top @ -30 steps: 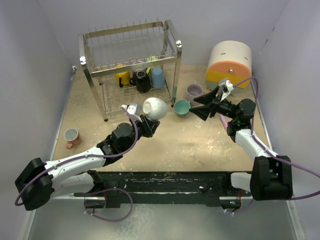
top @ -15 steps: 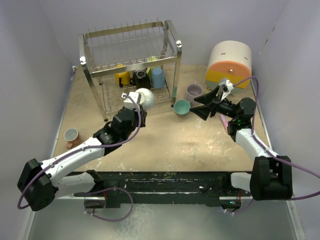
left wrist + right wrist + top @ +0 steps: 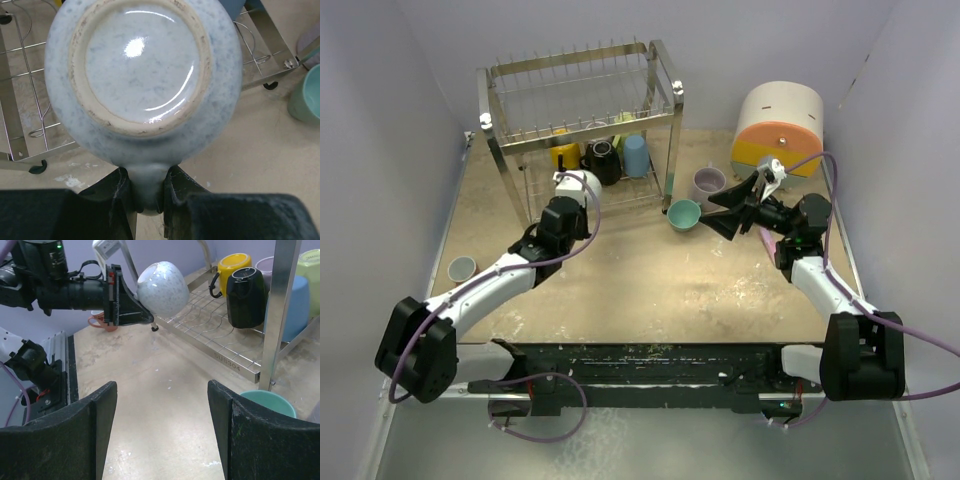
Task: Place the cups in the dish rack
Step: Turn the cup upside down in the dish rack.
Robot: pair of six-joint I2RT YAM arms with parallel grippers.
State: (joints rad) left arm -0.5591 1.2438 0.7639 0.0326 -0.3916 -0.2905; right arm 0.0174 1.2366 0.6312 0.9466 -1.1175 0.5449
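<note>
My left gripper will next move outward and down to release the cup before the yellow cup, as the lower grid's open wires are outward and below.
My left gripper (image 3: 147, 192) is shut on the handle of a white, blue-speckled cup (image 3: 142, 75), whose base faces the wrist camera. The right wrist view shows that cup (image 3: 162, 287) held over the front edge of the dish rack's (image 3: 582, 128) lower grid. Yellow (image 3: 564, 155), black (image 3: 604, 160) and blue (image 3: 636, 155) cups stand on that lower tier. A teal cup (image 3: 683, 214) and a lilac cup (image 3: 708, 183) sit on the table right of the rack. My right gripper (image 3: 708, 215) hovers open just right of the teal cup, nothing between its fingers.
A terracotta cup (image 3: 462, 268) stands alone near the table's left edge. The round white, orange and yellow drawer unit (image 3: 778, 125) is at the back right. The rack's chrome post (image 3: 280, 300) rises between the loaded cups and the teal cup (image 3: 265, 402).
The left arm has carried the speckled cup from the middle of the table back and left to the front of the rack's lower tier. The right arm has not moved.
</note>
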